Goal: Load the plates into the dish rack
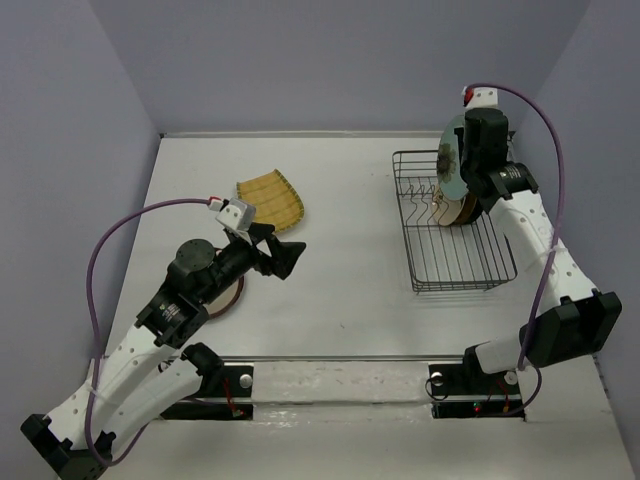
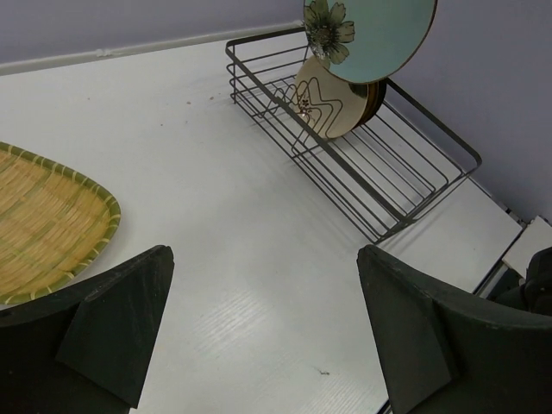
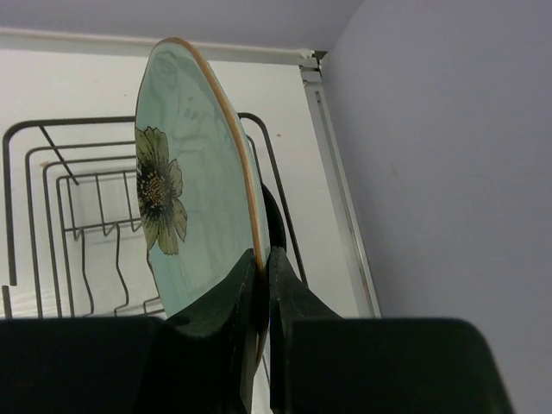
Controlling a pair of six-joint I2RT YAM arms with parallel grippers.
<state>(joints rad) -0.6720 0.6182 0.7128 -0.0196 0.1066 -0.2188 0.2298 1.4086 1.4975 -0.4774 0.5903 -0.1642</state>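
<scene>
The wire slot [image 1: 431, 207] beside the cream plate is empty, so my right gripper lowers next until the teal plate [image 1: 451, 158] sits in it, then releases the teal plate's rim.
My right gripper [image 3: 266, 261] is shut on the rim of the large pale teal flower plate [image 3: 185, 198] and holds it upright above the far end of the black wire dish rack [image 1: 455, 240]. In the top view the teal plate [image 1: 451, 158] hangs over plates standing in the rack: a cream one [image 2: 332, 103] with darker ones behind it. The yellow woven bamboo tray [image 1: 270, 199] lies flat on the table. My left gripper [image 1: 286, 257] is open and empty just in front of it. A red-brown-rimmed plate [image 1: 229, 297] lies partly hidden under my left arm.
The rack [image 2: 371, 177] stands near the right wall, its near half holding only wires. The yellow tray [image 2: 43, 220] lies at the left of the left wrist view. Purple walls close in the white table [image 1: 340, 290] on three sides.
</scene>
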